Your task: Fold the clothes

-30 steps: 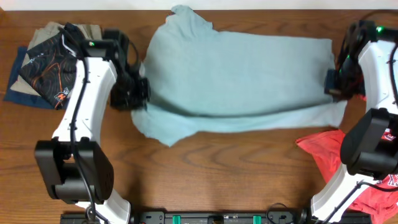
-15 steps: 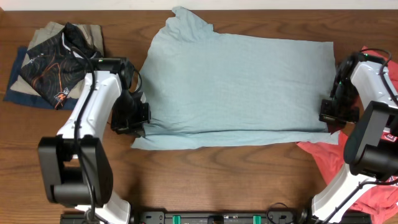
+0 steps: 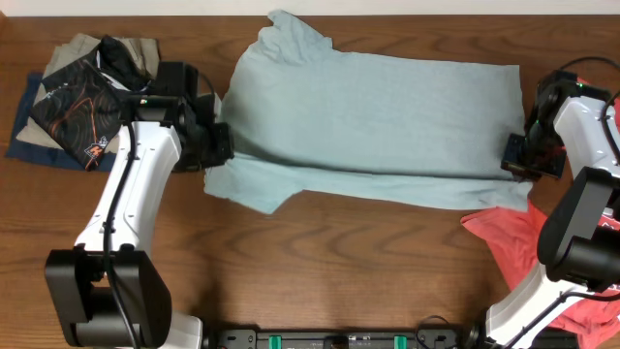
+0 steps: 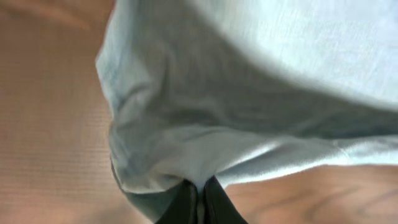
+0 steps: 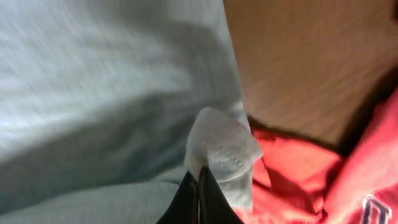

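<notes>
Next, my right gripper slides outward over the doubled T-shirt [image 3: 511, 121] [image 5: 124, 81], carrying the held corner only partway toward the cloth's far edge, so the fold lies flat before I release.
The pale blue-grey T-shirt [image 3: 373, 116] lies across the middle of the table, doubled over lengthwise, with a sleeve [image 3: 257, 189] sticking out at the near left. My left gripper [image 3: 217, 145] is shut on its left edge; in the left wrist view the fingertips [image 4: 199, 194] pinch a bunched fold of the T-shirt [image 4: 249, 93]. My right gripper [image 3: 516, 157] is shut on the right edge, its tips [image 5: 200, 185] clamping a corner of pale cloth [image 5: 221, 146]. A red shirt [image 3: 528, 257] lies crumpled at the near right, partly under the right arm, and shows again as red shirt [image 5: 305, 180].
A stack of folded garments sits at the far left: a black one with orange lines [image 3: 73, 111] on khaki [image 3: 73, 48] and navy [image 3: 24, 136] pieces. The wooden table [image 3: 339, 271] is bare in front of the T-shirt. The arm bases stand at the near edge.
Both grippers came toward the near edge, then went back toward the far side, still holding the T-shirt's ends. The near flap now trails out wider, with the sleeve showing.
</notes>
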{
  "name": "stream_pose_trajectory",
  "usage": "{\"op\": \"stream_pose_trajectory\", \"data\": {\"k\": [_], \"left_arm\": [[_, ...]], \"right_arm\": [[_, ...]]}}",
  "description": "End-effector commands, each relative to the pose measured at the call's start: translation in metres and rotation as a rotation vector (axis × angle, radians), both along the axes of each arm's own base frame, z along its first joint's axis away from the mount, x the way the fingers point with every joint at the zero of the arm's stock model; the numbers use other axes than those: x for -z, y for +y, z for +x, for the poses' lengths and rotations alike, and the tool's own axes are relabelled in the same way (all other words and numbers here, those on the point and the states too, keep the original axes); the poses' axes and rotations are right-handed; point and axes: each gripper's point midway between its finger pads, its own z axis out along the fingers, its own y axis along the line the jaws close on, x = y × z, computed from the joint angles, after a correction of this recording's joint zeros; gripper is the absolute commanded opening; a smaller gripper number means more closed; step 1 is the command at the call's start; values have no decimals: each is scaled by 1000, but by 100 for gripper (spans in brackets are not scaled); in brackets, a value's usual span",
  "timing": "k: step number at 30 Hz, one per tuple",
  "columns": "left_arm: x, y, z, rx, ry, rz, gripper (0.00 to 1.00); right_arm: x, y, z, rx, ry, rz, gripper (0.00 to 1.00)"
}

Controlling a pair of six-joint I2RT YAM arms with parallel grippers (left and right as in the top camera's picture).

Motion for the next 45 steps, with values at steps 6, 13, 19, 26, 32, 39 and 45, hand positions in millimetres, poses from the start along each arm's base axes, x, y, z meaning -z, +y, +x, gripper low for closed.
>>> {"op": "stream_pose_trajectory", "data": {"k": [6,13,19,26,32,39,45], "left_arm": [[-2,2,34,-38,-111,-5,6],[24,1,49,-40,-95,-5,6],[36,1,67,-40,-130,-7,6],[32,-1,82,-38,-190,-14,35],[39,-15,55,-7,-79,-62,41],[46,-44,28,106,9,-47,41],[51,-75,8,264,32,-14,44]], "right_arm": [[-7,-9,25,22,-124,-27,1],[-9,-8,51,19,-235,-9,2],[-11,-13,68,17,-305,-28,3],[-13,-11,76,13,-341,-11,47],[-6,-4,57,17,-261,17,34],[19,3,34,20,-198,41,28],[41,8,20,21,-172,48,26]]}}
